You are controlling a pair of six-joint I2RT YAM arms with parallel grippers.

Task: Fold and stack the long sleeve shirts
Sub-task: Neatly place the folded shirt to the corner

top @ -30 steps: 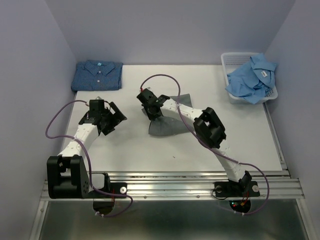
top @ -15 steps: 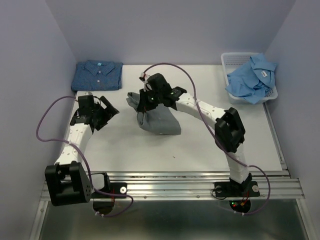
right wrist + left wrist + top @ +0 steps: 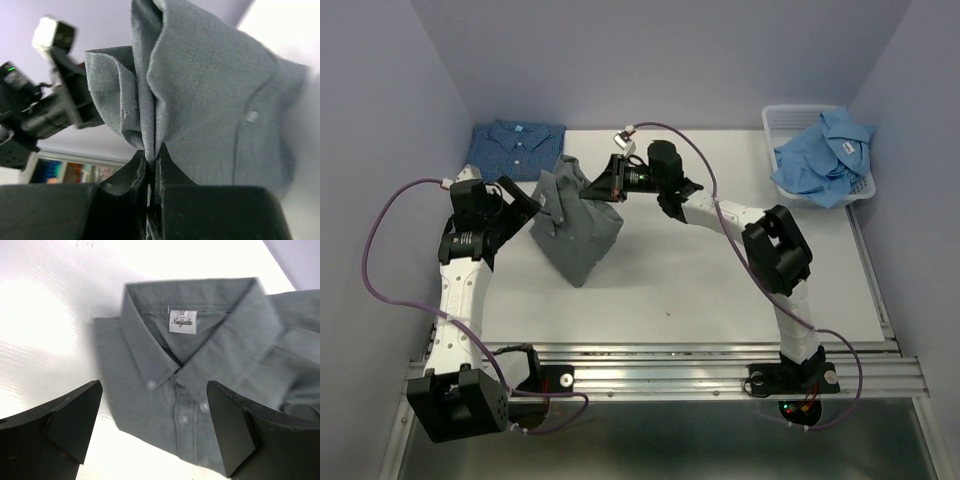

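My right gripper has the grey shirt (image 3: 575,225). Next, it will lower the shirt toward the side of the basket, over the middle of the table.
The folded grey shirt (image 3: 575,225) hangs from my right gripper (image 3: 607,185), which is shut on a bunched fold of its cloth (image 3: 150,115) and holds it above the table left of centre. My left gripper (image 3: 515,205) is open and empty just left of it; its view shows the grey shirt's collar and label (image 3: 181,322) between its fingers (image 3: 75,415). The dark blue patterned shirt (image 3: 516,150) lies folded at the back left. The light blue shirt (image 3: 825,155) lies crumpled in the white basket (image 3: 782,120) at the back right.
The right arm (image 3: 720,210) stretches across the table's middle. Purple cables loop above both arms. Walls close in the left, back and right sides. A metal rail (image 3: 720,365) runs along the near edge.
My right gripper has lifted the grey shirt and carried it left and back, toward the dark blue shirt. My left arm has drawn back to the left.
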